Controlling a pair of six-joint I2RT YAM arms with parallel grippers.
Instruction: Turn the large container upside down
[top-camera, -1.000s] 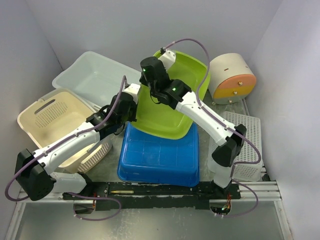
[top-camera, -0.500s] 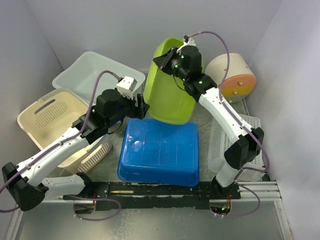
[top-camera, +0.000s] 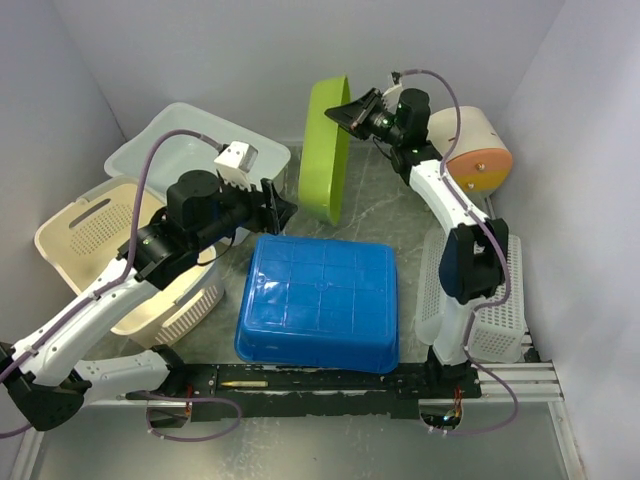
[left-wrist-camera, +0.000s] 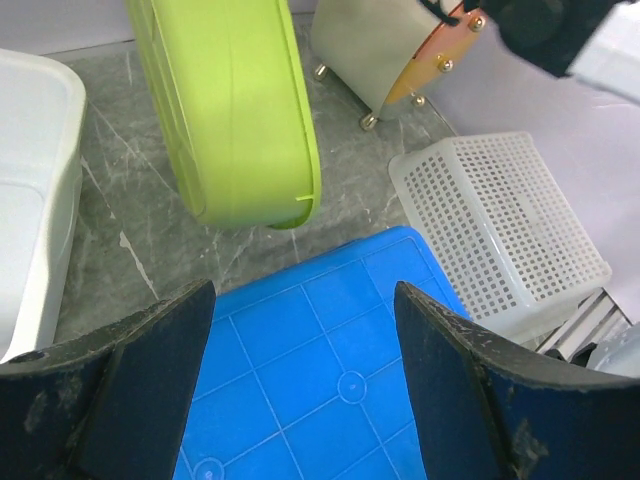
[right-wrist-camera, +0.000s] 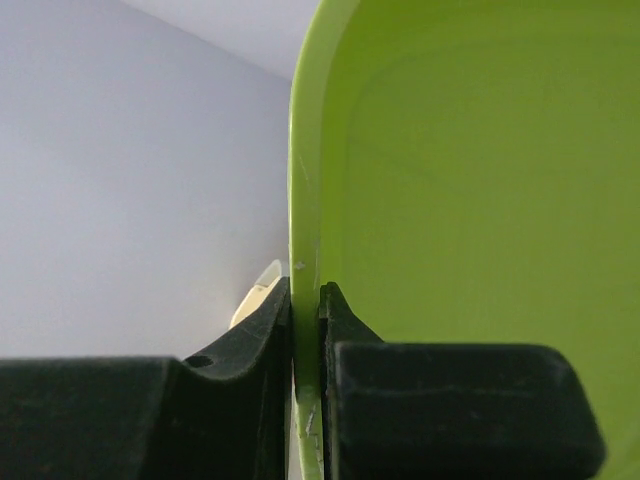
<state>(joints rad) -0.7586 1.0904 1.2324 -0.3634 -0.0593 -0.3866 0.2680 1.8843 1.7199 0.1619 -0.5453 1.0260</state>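
The robot's right gripper should next lower toward the bare table by the drawer unit, tip the tub's open side down and then release the tub, as the tub still stands on edge.
The large container (top-camera: 325, 150) is a lime green tub held on edge above the grey table, its open side facing right. My right gripper (top-camera: 352, 113) is shut on its upper rim. In the right wrist view the fingers pinch the thin green wall (right-wrist-camera: 480, 170) at the right gripper (right-wrist-camera: 305, 295). My left gripper (top-camera: 280, 208) is open with nothing between its fingers, just left of the tub's lower end. In the left wrist view the left gripper (left-wrist-camera: 305, 300) hovers over a blue bin (left-wrist-camera: 310, 370), with the green tub (left-wrist-camera: 230, 100) beyond it.
An upside-down blue bin (top-camera: 318, 300) lies at centre front. A white perforated basket (top-camera: 495, 290) sits at right, and a cream basket (top-camera: 100, 240) and a pale tub (top-camera: 180, 150) at left. A round orange-fronted drawer unit (top-camera: 465, 150) stands at the back right.
The green tub has swung up from leaning over the blue bin to standing on edge further back. My left gripper opened, let go of it and rose.
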